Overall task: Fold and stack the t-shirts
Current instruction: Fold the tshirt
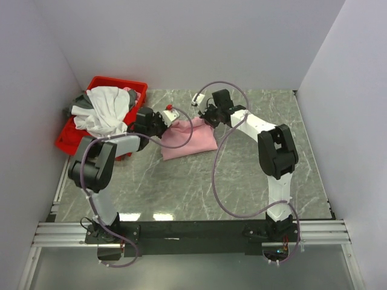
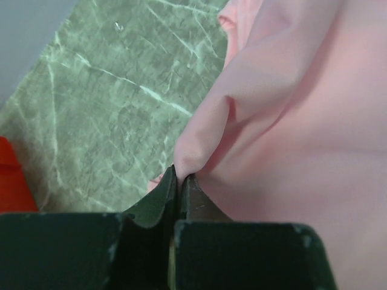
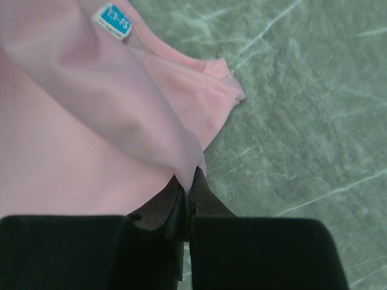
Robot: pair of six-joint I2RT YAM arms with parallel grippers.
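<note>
Next, my left gripper moves the fold outward toward the bare marble beyond it and releases it there, because the t-shirt's far part still lies uncovered.
A light pink t-shirt (image 1: 188,139) lies bunched on the green marble table at the back middle. My left gripper (image 1: 164,122) is shut on a fold of its left edge; the wrist view shows the pink cloth (image 2: 290,121) pinched between the fingertips (image 2: 179,176). My right gripper (image 1: 204,115) is shut on its right top edge; the pink cloth (image 3: 78,121) with a small blue label (image 3: 113,20) is pinched there (image 3: 190,176). White and dark grey t-shirts (image 1: 103,110) are heaped in the red bin (image 1: 121,86).
The red plastic bin stands at the back left, its corner showing in the left wrist view (image 2: 12,181). Grey walls close in the table on three sides. Purple cables loop over both arms. A metal rail (image 1: 193,232) runs along the near edge.
</note>
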